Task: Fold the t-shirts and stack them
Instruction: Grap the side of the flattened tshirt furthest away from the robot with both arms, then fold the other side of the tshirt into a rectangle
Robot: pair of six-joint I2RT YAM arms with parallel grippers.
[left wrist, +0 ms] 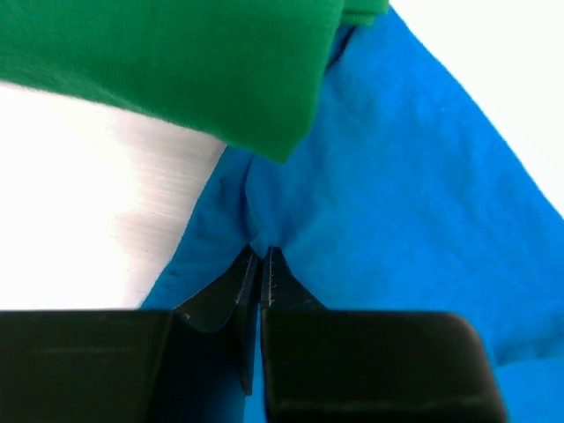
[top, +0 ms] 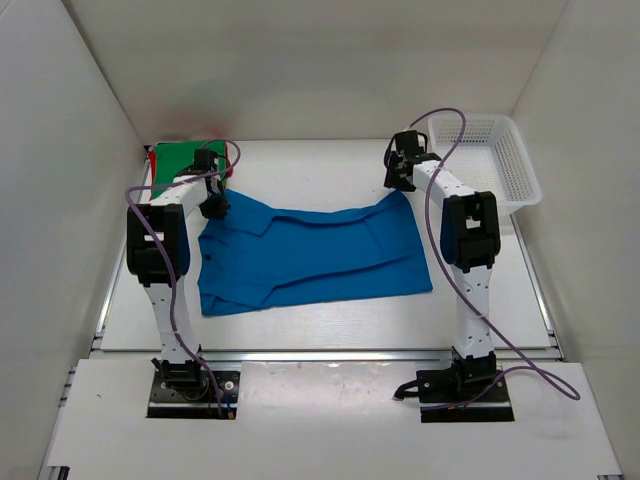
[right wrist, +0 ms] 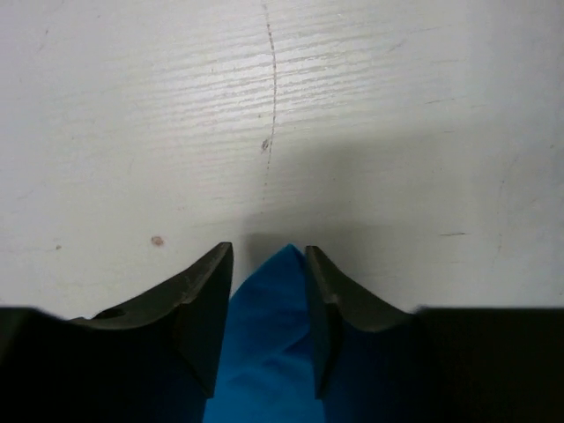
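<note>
I will pull my left gripper back over the near part of the blue t-shirt and release the held blue cloth (left wrist: 397, 194) there, as the far side still needs to be folded over.
The bright blue collared t-shirt (top: 310, 255) lies spread across the table between the arms. My left gripper (top: 214, 206) is shut on its far left part, near the collar; the left wrist view shows the jaws (left wrist: 262, 252) pinching a fold of blue cloth (left wrist: 397, 194). My right gripper (top: 400, 182) is at the shirt's far right corner. Its jaws stand apart with the blue corner (right wrist: 278, 308) between them, just above the table (right wrist: 264, 106). A folded green t-shirt (top: 180, 160) lies at the back left and shows in the left wrist view (left wrist: 176, 62). A red edge (top: 152, 156) peeks out beside it.
A white plastic mesh basket (top: 520, 170) stands at the back right, against the right wall. White walls close in the table on three sides. Purple cables loop from both arms.
</note>
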